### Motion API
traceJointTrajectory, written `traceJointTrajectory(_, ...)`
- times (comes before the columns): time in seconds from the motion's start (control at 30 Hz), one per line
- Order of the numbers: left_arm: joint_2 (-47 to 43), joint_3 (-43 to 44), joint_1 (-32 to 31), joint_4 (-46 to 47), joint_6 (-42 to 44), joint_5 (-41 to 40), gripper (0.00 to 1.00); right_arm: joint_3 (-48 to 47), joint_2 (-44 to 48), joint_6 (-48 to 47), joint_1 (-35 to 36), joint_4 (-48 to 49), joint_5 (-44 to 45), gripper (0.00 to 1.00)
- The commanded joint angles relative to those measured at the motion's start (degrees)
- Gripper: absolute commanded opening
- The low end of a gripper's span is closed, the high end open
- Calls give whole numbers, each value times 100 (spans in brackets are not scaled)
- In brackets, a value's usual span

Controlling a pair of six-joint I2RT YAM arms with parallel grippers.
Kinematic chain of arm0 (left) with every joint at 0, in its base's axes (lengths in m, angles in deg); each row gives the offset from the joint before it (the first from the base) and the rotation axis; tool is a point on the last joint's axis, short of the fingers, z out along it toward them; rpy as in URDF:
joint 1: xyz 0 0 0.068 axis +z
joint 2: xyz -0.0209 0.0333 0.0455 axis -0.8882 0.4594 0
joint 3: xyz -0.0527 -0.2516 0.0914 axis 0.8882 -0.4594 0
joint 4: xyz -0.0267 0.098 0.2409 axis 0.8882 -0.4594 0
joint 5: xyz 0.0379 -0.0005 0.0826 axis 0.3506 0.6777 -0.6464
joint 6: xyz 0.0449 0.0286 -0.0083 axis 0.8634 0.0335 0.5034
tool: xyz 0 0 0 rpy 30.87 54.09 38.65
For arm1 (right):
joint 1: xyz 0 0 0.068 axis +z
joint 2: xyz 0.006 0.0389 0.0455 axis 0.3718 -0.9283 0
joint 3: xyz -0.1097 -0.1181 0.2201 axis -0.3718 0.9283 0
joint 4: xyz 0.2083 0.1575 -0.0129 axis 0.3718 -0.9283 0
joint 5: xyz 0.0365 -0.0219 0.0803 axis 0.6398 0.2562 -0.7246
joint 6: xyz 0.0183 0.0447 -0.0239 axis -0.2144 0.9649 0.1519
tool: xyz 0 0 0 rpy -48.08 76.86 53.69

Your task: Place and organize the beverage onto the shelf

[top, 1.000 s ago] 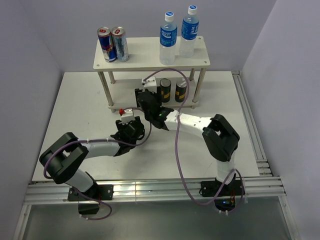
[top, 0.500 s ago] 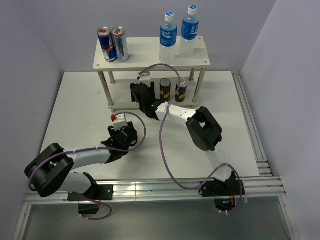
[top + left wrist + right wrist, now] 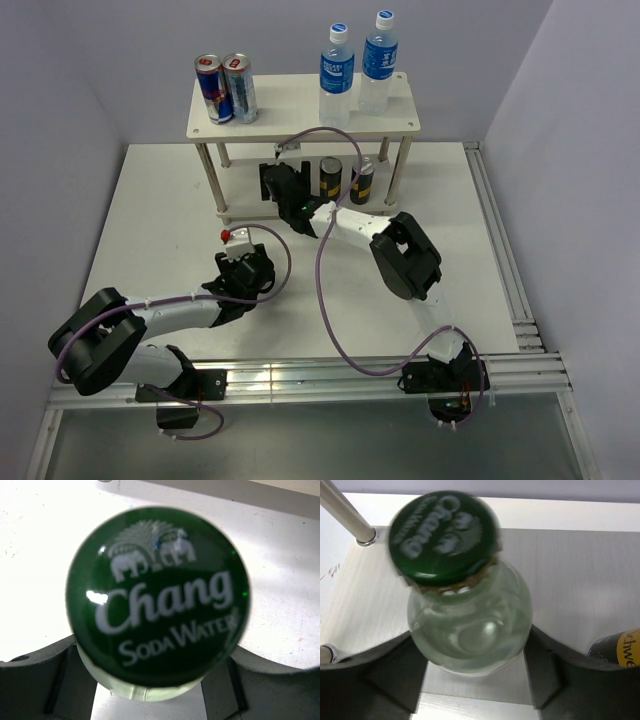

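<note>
I next need to move my left gripper outward to release its bottle on the lower board's end by the shelf leg, as that end is farther outward and empty.
The cream-white shelf stands at the back of the table. Two blue-labelled bottles stand on the right of its top board. Two dark cans stand on its lower board. My right gripper reaches under the top board, left of the cans. It is letting go of a green-capped bottle on the lower board. My left gripper is low over the table in front of the shelf. It is shut on the other green-capped bottle, whose cap fills the left wrist view.
Two tall blue-and-silver cans stand on the left of the top board. A shelf leg is just left of the right gripper's bottle, and a dark can is close on its right. Walls close the table on three sides.
My right gripper has moved forward with its bottle, from in front of the shelf to under the top board. My left gripper has drawn back and a little left with its bottle.
</note>
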Motion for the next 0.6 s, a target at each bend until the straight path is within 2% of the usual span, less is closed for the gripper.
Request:
traceJointTrajectory(0.0, -185, 121, -10, 301, -199, -218, 0, -196, 225, 65, -50, 513, 39, 86)
traceJointTrajectory(0.07, -211, 103, -19, 309, -199, -218, 0, -143, 269, 38, -50, 522, 48, 93)
traceJointTrajectory(0.1, -220, 95, -19, 318, -199, -227, 0, -73, 338, 30, -23, 556, 48, 100)
traceJointTrajectory(0.37, -299, 86, -10, 301, -173, -289, 0, 332, 725, -243, 196, 776, 381, 100)
traceJointTrajectory(0.57, -413, 191, 7, 257, 56, -324, 0, 1217, 1480, -252, 346, 1092, 425, 100)
